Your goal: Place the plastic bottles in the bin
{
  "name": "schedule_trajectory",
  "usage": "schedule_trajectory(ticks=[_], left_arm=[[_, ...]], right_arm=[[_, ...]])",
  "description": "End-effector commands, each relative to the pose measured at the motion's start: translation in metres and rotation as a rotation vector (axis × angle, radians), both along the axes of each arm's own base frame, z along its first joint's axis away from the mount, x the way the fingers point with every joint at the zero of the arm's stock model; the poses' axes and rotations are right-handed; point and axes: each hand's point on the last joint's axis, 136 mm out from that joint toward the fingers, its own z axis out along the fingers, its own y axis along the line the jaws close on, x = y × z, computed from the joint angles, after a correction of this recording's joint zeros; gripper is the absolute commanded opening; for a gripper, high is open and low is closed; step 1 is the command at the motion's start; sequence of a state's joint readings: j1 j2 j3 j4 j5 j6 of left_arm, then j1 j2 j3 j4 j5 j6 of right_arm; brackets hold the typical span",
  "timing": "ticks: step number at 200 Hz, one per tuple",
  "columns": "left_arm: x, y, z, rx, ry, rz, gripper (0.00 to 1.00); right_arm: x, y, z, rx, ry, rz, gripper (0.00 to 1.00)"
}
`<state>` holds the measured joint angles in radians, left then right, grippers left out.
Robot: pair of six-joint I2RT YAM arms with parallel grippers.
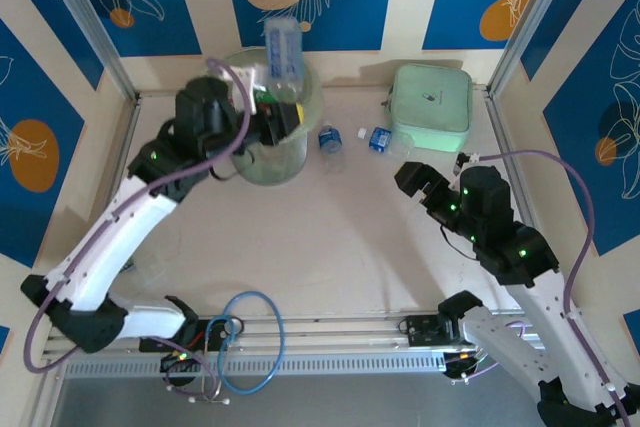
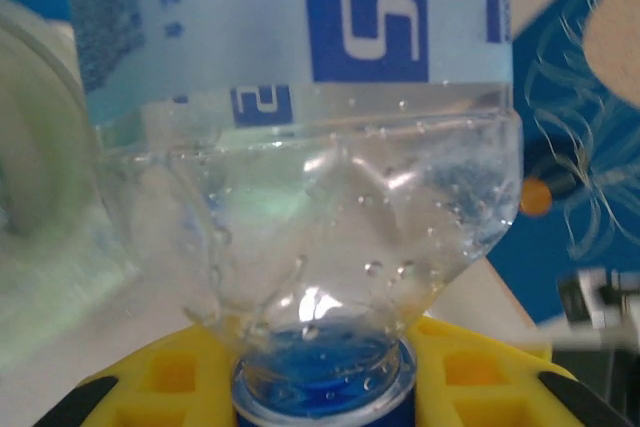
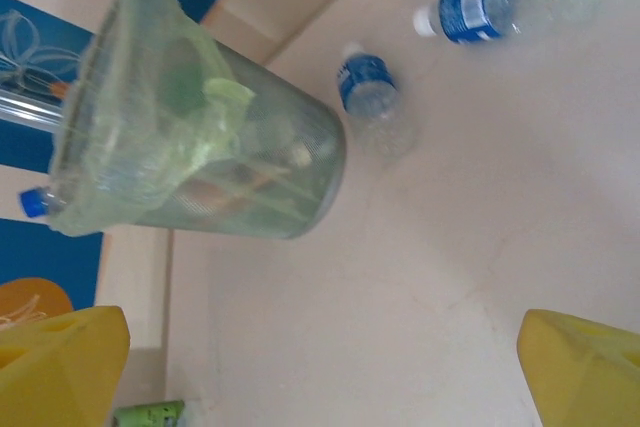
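The bottle is still above the bin's rim, so my left gripper will next move down and outward over the bin's opening point(image 1: 260, 85) point(image 2: 22, 147) to release the bottle's blue-capped neck.
My left gripper point(image 1: 283, 112) is over the bin point(image 1: 265, 169), a wire mesh basket with a pale green translucent bag liner. It is shut on the blue-capped neck of a clear plastic bottle point(image 1: 283, 47) with a blue label. In the left wrist view the bottle point(image 2: 300, 147) stands cap-down between my yellow fingers point(image 2: 170, 377). Two more small bottles point(image 1: 330, 137) point(image 1: 380, 139) lie on the table right of the bin. My right gripper point(image 1: 425, 179) hangs open above the table, nothing between its yellow fingertips point(image 3: 60, 367). From the right wrist, the bin point(image 3: 200, 147) and both loose bottles point(image 3: 375, 97) point(image 3: 480, 2) are ahead.
A mint green square case point(image 1: 432, 99) sits at the back right, close to the right-hand loose bottle. Walls with blue panels enclose the table on three sides. A coiled blue cable point(image 1: 250, 342) lies at the near edge between the arm bases.
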<state>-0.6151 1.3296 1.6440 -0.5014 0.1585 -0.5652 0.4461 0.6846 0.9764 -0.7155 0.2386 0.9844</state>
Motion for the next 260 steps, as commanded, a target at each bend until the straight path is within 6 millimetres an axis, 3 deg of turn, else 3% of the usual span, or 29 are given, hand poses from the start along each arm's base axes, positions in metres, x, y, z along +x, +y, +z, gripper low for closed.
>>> schedule_trajectory(ticks=[1,30,56,121,139,153,172,194,227,260], left_arm=[[0.045,0.010,-0.030,0.091,0.119,0.062,0.00],[0.093,0.018,-0.039,0.082,0.182,0.136,0.00],[0.121,0.025,-0.058,0.084,0.264,0.173,0.00],[0.144,0.040,-0.098,0.103,0.394,0.236,0.01],[0.147,0.045,-0.107,0.107,0.425,0.254,0.13],[0.147,0.047,-0.109,0.110,0.431,0.262,0.34],[0.148,0.049,-0.104,0.109,0.413,0.264,0.50],[0.147,0.051,-0.092,0.098,0.378,0.265,0.58],[0.142,0.054,-0.073,0.097,0.331,0.268,0.63],[0.115,0.066,-0.022,0.099,0.188,0.275,0.65]], right_arm=[[-0.006,0.003,-0.015,-0.004,0.052,0.027,1.00],[-0.008,-0.002,-0.018,-0.024,0.059,0.015,1.00],[-0.010,-0.006,-0.020,-0.038,0.059,0.007,1.00],[-0.008,-0.014,-0.025,-0.052,0.071,-0.016,1.00],[-0.006,-0.015,-0.026,-0.046,0.070,-0.016,1.00],[-0.005,-0.016,-0.026,-0.041,0.070,-0.019,1.00],[-0.004,-0.017,-0.025,-0.039,0.067,-0.019,1.00],[0.000,-0.015,-0.023,-0.037,0.063,-0.008,1.00],[0.014,-0.010,-0.022,-0.058,0.065,0.021,0.99],[0.050,0.016,-0.036,-0.079,0.104,0.148,0.99]])
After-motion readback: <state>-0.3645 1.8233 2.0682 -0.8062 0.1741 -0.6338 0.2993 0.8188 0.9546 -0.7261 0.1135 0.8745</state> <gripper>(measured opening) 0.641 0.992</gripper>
